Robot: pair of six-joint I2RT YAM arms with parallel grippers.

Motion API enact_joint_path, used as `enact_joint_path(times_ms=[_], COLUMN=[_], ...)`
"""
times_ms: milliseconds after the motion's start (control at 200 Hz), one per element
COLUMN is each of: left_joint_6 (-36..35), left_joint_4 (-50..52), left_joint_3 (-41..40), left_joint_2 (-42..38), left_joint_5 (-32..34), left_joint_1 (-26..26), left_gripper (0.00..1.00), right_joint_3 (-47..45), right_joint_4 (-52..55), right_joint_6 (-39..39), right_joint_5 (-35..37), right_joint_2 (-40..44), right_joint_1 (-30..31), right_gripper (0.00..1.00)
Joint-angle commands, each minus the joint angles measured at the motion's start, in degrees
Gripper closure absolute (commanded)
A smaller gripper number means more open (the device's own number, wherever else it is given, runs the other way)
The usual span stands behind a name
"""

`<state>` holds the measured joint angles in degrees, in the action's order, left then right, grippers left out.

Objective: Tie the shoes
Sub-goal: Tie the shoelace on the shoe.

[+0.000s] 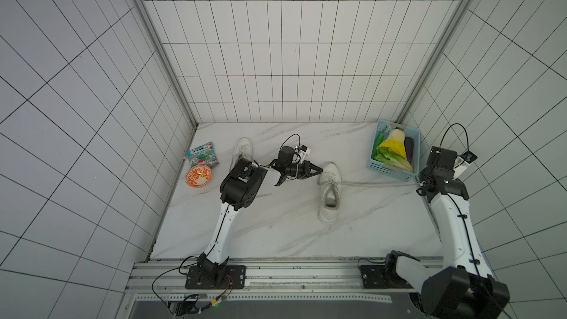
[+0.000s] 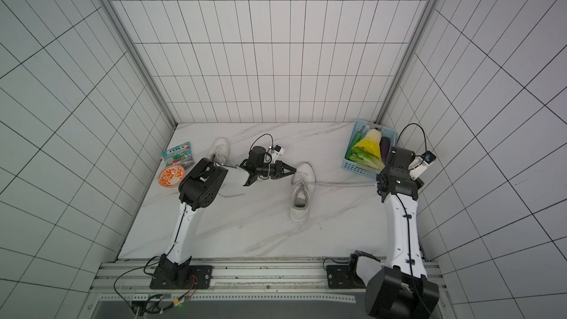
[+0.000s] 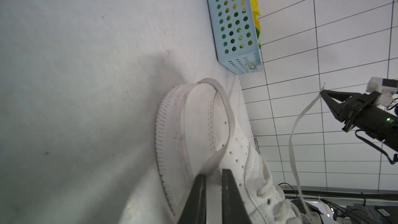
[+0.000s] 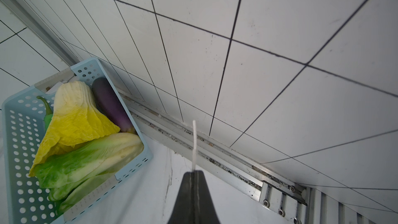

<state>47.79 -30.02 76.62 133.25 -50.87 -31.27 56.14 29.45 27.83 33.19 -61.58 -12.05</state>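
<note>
The right gripper eases slightly toward the blue basket next and opens its fingers to release the lace, since it already runs well out to the side from the middle shoe.
One white shoe (image 1: 329,193) (image 2: 301,196) lies mid-table, toe toward the back wall. Its mate (image 1: 242,148) (image 2: 219,148) sits at the back left, half hidden by my left arm. My left gripper (image 1: 320,170) (image 3: 213,174) is at the middle shoe's toe, its fingers parted next to a lace (image 3: 226,108) that loops over the toe cap (image 3: 193,126). The shoe's other lace (image 1: 377,183) (image 3: 295,130) runs in a slack curve to the right. My right gripper (image 1: 418,183) (image 4: 195,172) is shut on it near the right wall, and the lace tip (image 4: 195,143) sticks out past the jaws.
A blue perforated basket (image 1: 376,165) (image 4: 13,147) of vegetables stands at the back right, close to my right gripper. An orange patterned bowl (image 1: 198,175) and a colourful box (image 1: 203,154) sit at the back left near the wall. Tiled walls enclose three sides.
</note>
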Motion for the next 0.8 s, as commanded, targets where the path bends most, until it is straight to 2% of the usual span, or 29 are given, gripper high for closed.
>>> enact_joint_path(times_ms=[0,70,240,455,600,695,795], left_joint_6=[-2.20,-3.19,-5.20,-6.41,-7.76,-7.76,-9.12], left_joint_4=[-0.56,-1.87,-3.11,-2.80,0.92,-0.15,-0.58], left_joint_3=[-2.62,-4.77,-8.33,-10.09,-11.05,-13.06,-15.41], left_joint_2=[-2.20,-4.58,-8.78,-10.46,-11.23,-12.78,-15.66], left_joint_5=[1.87,3.14,5.33,7.02,9.39,9.88,10.17], left_joint_1=[-0.05,0.47,1.21,1.49,1.52,1.75,2.32], left_gripper=[0.96,1.00,1.00,1.00,0.72,0.64,0.57], right_joint_3=[1.25,1.47,1.60,1.52,1.14,1.25,1.49], right_joint_4=[0.00,-0.16,-0.93,-1.04,-0.91,-1.19,-1.20], right_joint_6=[0.15,0.14,-0.06,-0.19,-1.63,-4.07,-7.21], right_joint_5=[-1.11,-2.08,-4.79,-6.56,-8.21,-11.85,-19.73], right_joint_2=[1.19,1.33,1.83,1.90,1.90,1.48,0.89], right_joint_1=[-0.50,-0.48,-0.44,-0.43,-0.40,-0.43,-0.01], right_gripper=[1.00,1.00,1.00,1.00,1.00,0.80,0.57])
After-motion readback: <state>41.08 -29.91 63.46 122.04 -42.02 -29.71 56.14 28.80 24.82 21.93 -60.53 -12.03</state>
